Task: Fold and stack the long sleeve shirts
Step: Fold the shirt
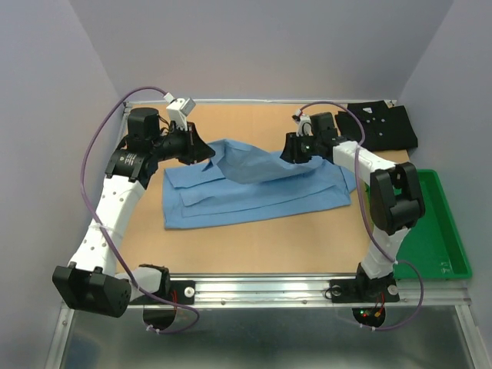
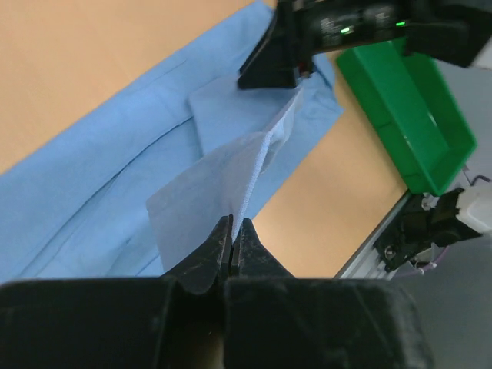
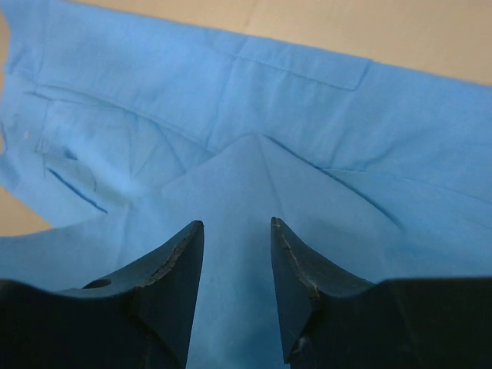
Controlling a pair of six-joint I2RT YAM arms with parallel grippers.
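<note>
The shirt's flat end (image 1: 182, 179) lies below my left gripper and to its left in the top view, so my left gripper should lower the raised edge of the shirt and release it there next.
The light blue shirt (image 1: 254, 192) lies partly folded across the middle of the table. One edge of it is raised between the two arms. My left gripper (image 1: 201, 150) is shut on that raised edge, and in the left wrist view the cloth (image 2: 223, 177) runs straight up out of the closed tips (image 2: 233, 221). My right gripper (image 1: 290, 154) hangs over the shirt's right half with its jaws apart. A ridge of blue cloth (image 3: 307, 115) runs between its fingers (image 3: 237, 223). The black shirt (image 1: 380, 127) lies folded at the far right corner.
A green plastic tray (image 1: 430, 238) sits along the right edge of the table, also visible from the left wrist (image 2: 407, 100). Bare tabletop (image 1: 269, 238) lies between the shirt and the metal rail at the near edge.
</note>
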